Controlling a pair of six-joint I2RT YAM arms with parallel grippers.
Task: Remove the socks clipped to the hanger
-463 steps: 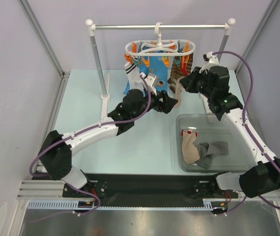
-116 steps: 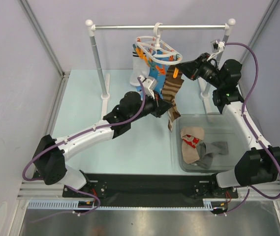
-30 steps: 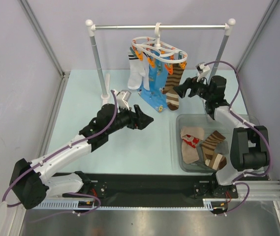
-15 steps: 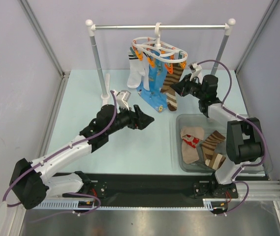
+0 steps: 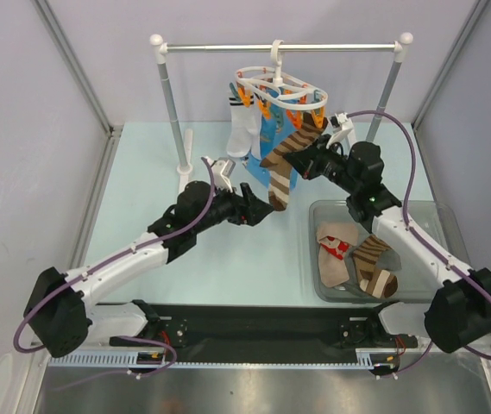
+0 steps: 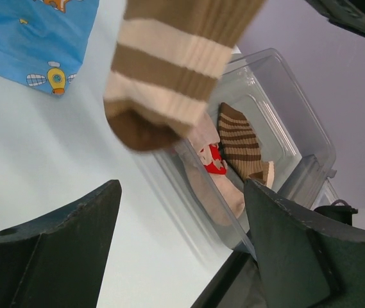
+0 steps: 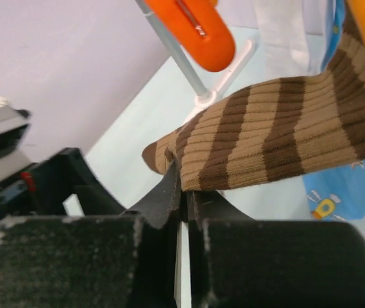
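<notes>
The brown-and-cream striped sock's lower part (image 5: 280, 183) (image 6: 164, 78) hangs outward of the left gripper's open fingers, so the left gripper will next move outward and to the right in the top view onto it.
The white hanger (image 5: 278, 84) hangs by its hook from the rail, with orange clips (image 7: 197, 25) dangling. A white sock with black stripes (image 5: 243, 129) and a brown-and-cream striped sock (image 5: 281, 171) hang from it. My right gripper (image 5: 302, 159) is shut on the striped sock (image 7: 285, 135), pinching its edge and drawing it out sideways; its upper end still reaches a clip. My left gripper (image 5: 259, 210) is open and empty, low, just below the sock's toe (image 6: 169, 83). The right gripper (image 7: 182, 186) shows its jaws pressed together on the fabric.
A blue cartoon-print cloth (image 5: 267, 148) hangs behind the socks. A clear bin (image 5: 418, 226) at the right front holds a beige sock with red marks (image 5: 335, 252) and a brown striped sock (image 5: 371, 259). The silver rail (image 5: 228, 47) stands on two posts at the back.
My right gripper has moved left and closed on the hanging striped sock, pulling it out sideways. The hanger has turned a little. My left gripper has moved down and to the left.
</notes>
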